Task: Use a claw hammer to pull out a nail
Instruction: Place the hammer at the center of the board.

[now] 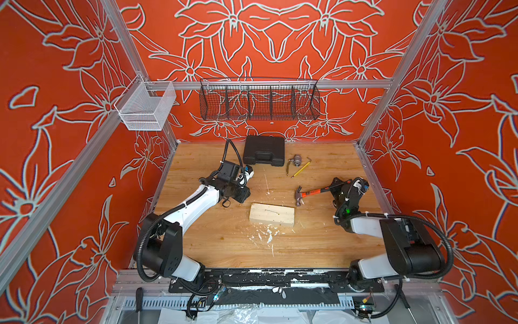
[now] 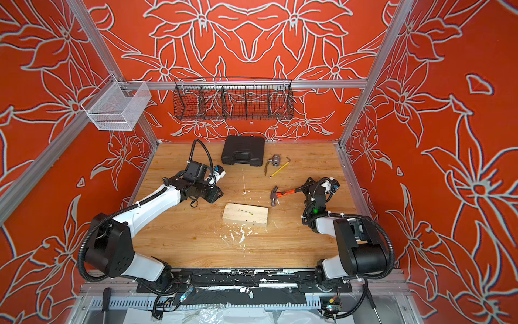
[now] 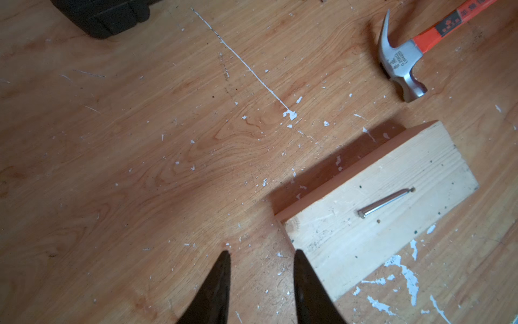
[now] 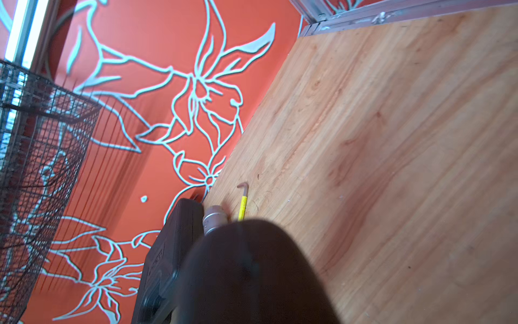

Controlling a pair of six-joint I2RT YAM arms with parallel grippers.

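Note:
The right gripper lowers the hammer's raised black end onto the clear tabletop below it next and releases, with the steel head [image 3: 400,66] already hanging low.
The claw hammer [image 1: 308,193] [image 2: 283,193] has an orange handle, and my right gripper [image 1: 335,187] [image 2: 307,187] is shut on its black end. Its steel head [image 3: 400,66] hangs low over the table, just beyond the right end of the pale wooden block [image 1: 272,214] [image 3: 378,213]. The nail [image 3: 385,202] [image 1: 270,211] lies almost flat on the block's top face, one end at a hole. My left gripper [image 3: 262,255] [image 1: 242,196] is open and empty, off the block's left end. In the right wrist view a dark blur hides the jaws.
A black case [image 1: 263,150] stands at the back. To its right lie a metal fitting [image 1: 295,160], a bent hex key [image 1: 308,160] and a yellow-sleeved one. Wire baskets [image 1: 259,102] hang on the back rail. White flecks litter the table [image 1: 224,238].

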